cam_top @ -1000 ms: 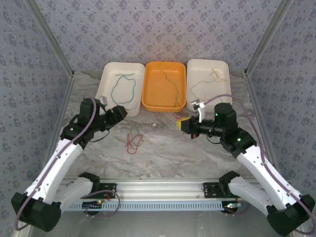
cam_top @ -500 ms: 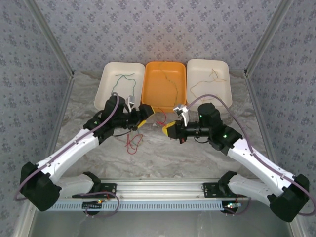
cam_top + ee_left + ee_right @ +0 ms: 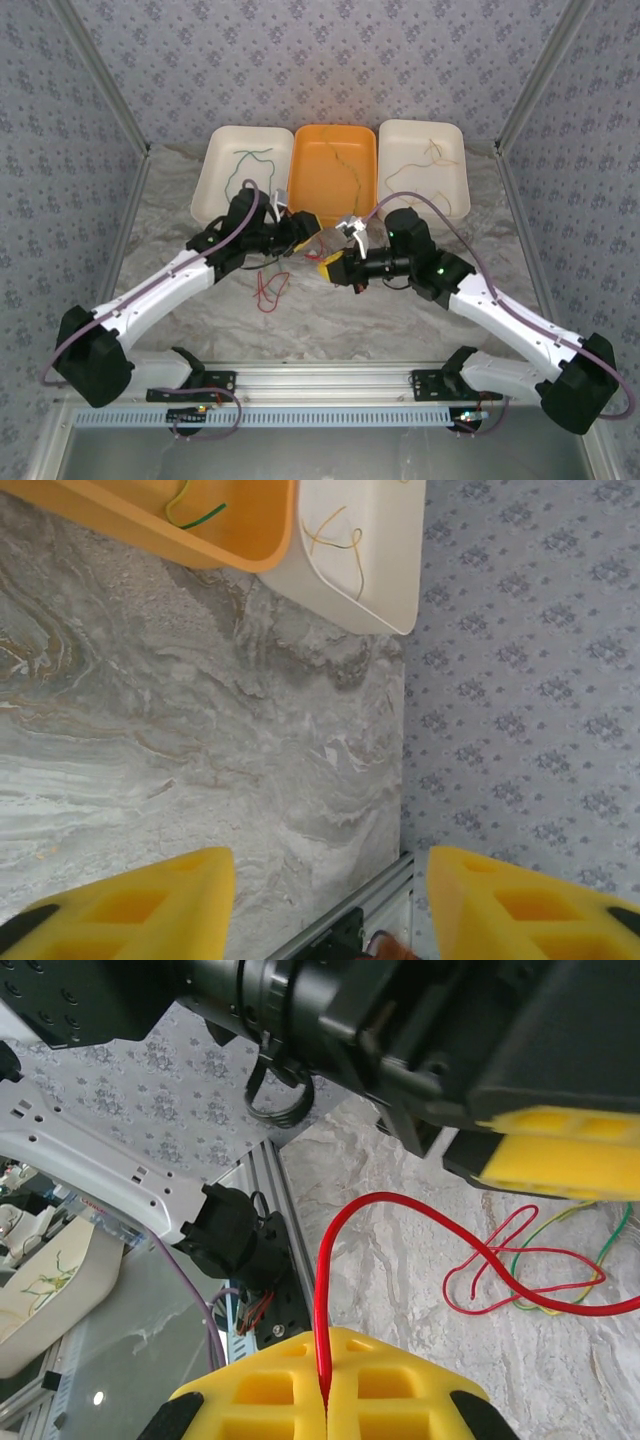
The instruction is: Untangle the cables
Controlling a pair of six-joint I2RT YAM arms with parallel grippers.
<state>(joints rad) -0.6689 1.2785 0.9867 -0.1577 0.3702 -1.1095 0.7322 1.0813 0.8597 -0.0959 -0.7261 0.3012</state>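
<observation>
My right gripper will swing toward the loose tangle, tip down above the bare tabletop beside the tangle, and let go of the red cable (image 3: 400, 1200), because my open left gripper is close by to take over that cable first.
My right gripper (image 3: 325, 1350) is shut on a red cable (image 3: 400, 1200). That cable arcs up from the pads and runs right, separate from a loose tangle of red, green and yellow cables (image 3: 530, 1275) on the table. From above, the right gripper (image 3: 327, 266) is at mid-table and the tangle (image 3: 268, 288) lies to its left. My left gripper (image 3: 308, 235) hovers just in front of the orange tray, close beside the right one. Its yellow fingers (image 3: 150, 905) stand apart with bare table between them, so the left gripper (image 3: 330, 900) is open.
Three trays line the back: a cream tray (image 3: 215, 180) holding a green cable (image 3: 245, 165), an orange tray (image 3: 305, 190) with a green-yellow cable, and a cream tray (image 3: 455, 175) with yellow-cream cables (image 3: 340, 540). A metal rail (image 3: 330, 380) runs along the near edge.
Both arms swung inward to the table's middle. The left gripper came right from the left tray to the orange tray's front. The right gripper moved left, still holding the red cable.
</observation>
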